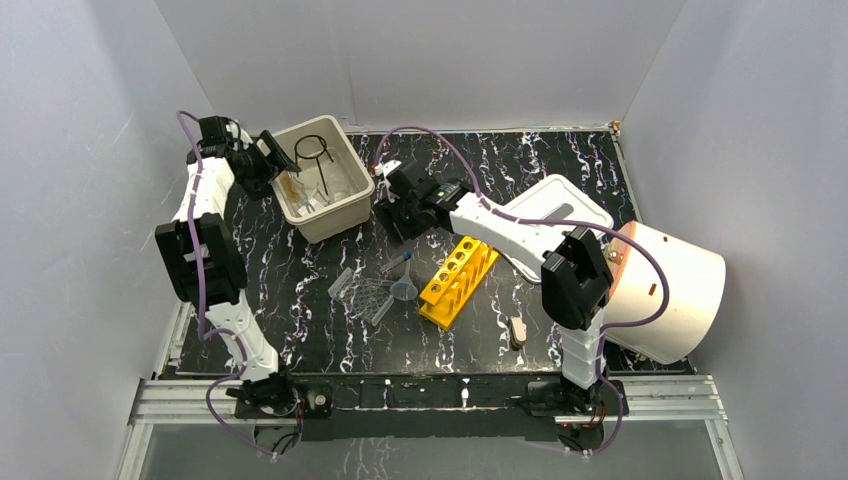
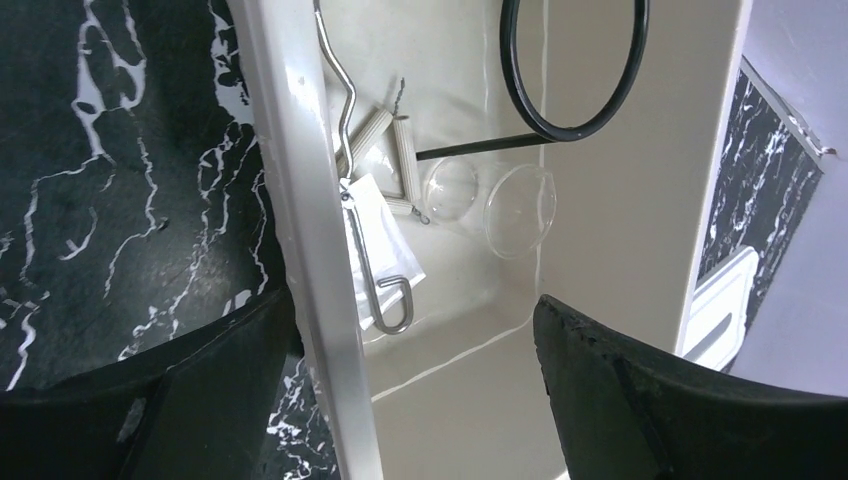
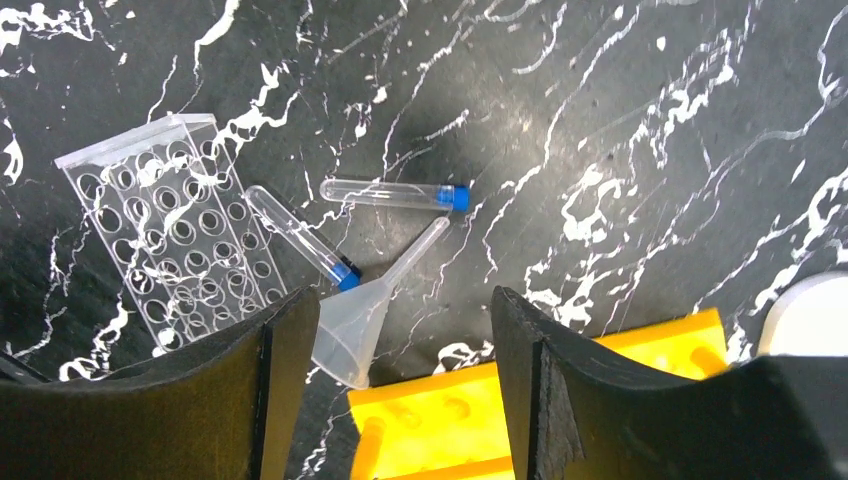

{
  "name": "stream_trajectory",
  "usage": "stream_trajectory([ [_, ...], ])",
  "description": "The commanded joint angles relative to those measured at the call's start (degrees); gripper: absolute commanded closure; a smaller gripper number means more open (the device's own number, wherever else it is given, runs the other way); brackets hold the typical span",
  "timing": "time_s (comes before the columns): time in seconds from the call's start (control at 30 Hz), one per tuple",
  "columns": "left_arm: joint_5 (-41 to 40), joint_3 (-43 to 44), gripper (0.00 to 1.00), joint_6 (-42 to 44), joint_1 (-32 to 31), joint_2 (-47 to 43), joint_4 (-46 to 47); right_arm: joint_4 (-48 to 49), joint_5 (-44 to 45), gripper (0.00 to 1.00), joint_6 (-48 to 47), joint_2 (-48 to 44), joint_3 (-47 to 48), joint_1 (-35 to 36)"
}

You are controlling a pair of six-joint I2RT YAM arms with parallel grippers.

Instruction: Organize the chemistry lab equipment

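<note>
I should next lower my right gripper back and turn its slanted fingers so they straddle the clear funnel's stem, because the stem is below and back, slanted to them.
My left gripper is open and straddles the left wall of the beige bin, one finger outside and one inside. In the bin lie a black wire loop, a bent metal tool, a clay triangle and two clear glass dishes. My right gripper hangs open and empty over the table, above a clear funnel and the end of the yellow tube rack. Two blue-capped tubes and a clear holed tray lie just beyond it.
The bin stands at the back left. Its white slotted lid lies under the right arm. The big white cylinder fills the right side. A small beige piece lies near the front edge. Grey walls enclose the table.
</note>
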Motion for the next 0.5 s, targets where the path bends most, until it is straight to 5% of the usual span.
stream_trajectory([
  [0.0,-5.1,0.3,0.1,0.9,-0.1,-8.9,-2.8,-8.3,3.2,0.32,8.2,2.7,5.7,0.1],
  [0.1,-7.7,-1.2,0.1,0.9,-0.1,-12.8,-3.6,-14.0,5.9,0.41,11.9,6.4,9.5,0.4],
  [0.47,-19.7,-6.6,0.1,3.2,-1.4,-25.0,-5.8,-20.4,3.6,0.48,22.6,15.6,16.3,0.5],
])
